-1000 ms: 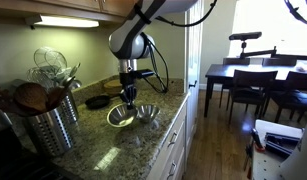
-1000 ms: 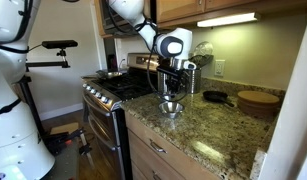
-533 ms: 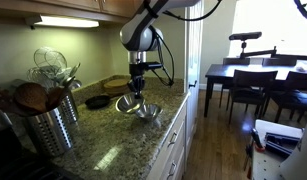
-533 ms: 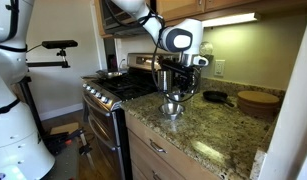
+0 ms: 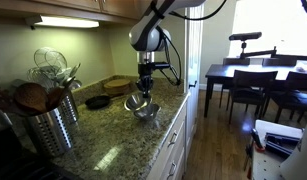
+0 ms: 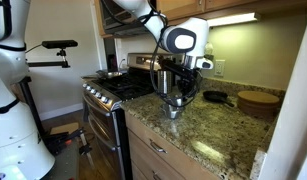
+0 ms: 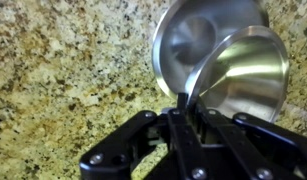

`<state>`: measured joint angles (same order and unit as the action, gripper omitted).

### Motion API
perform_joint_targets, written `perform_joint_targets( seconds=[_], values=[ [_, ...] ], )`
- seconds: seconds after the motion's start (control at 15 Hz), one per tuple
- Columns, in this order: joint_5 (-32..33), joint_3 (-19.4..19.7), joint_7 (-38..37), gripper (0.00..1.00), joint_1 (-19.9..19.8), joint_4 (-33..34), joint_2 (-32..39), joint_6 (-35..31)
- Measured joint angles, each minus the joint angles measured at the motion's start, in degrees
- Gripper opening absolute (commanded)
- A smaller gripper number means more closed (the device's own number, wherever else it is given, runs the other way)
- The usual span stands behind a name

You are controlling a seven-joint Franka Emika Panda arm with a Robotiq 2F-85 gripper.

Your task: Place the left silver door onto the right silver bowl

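Note:
I will shift my gripper toward the second bowl's open middle, then lower and release the tilted bowl's rim to set it on there.
My gripper (image 7: 183,104) is shut on the rim of a silver bowl (image 7: 243,68) and holds it tilted just above the granite counter. A second silver bowl (image 7: 193,38) stands on the counter right beside and partly under the held one. In both exterior views the gripper (image 5: 145,90) (image 6: 179,88) hangs straight down over the two bowls (image 5: 143,108) (image 6: 173,103) near the counter's front edge. There the bowls overlap and I cannot tell whether they touch.
A metal utensil holder with whisks (image 5: 48,112) stands further along the counter. A black skillet (image 5: 96,101) and a wooden tray (image 5: 118,84) lie behind the bowls. A stove (image 6: 115,92) adjoins the counter. A wooden board (image 6: 258,100) lies near the wall.
The gripper has lifted the held bowl and carried it sideways along the counter, from beside the other bowl to over it. The other bowl has not moved.

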<state>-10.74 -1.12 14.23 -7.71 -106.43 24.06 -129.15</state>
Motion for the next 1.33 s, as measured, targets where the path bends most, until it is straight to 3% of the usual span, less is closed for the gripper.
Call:
perform_joint_targets(
  seconds=[0.47,0.53,0.6,1.27,1.33],
  values=[
    [-0.8,1.2,-0.9,0.02,-0.1,-4.8,-1.2,-0.1],
    [-1.0,1.3,-1.0,0.32,-0.1,-5.3,-1.4,-0.1],
    [-1.0,1.4,-1.1,0.34,-0.1,-5.8,-1.5,-0.1],
    [-1.1,1.7,-2.2,0.98,-0.1,-8.3,-3.7,-0.1],
    [-0.9,1.8,-2.4,0.99,0.0,-8.6,-4.1,-0.2]
  ],
)
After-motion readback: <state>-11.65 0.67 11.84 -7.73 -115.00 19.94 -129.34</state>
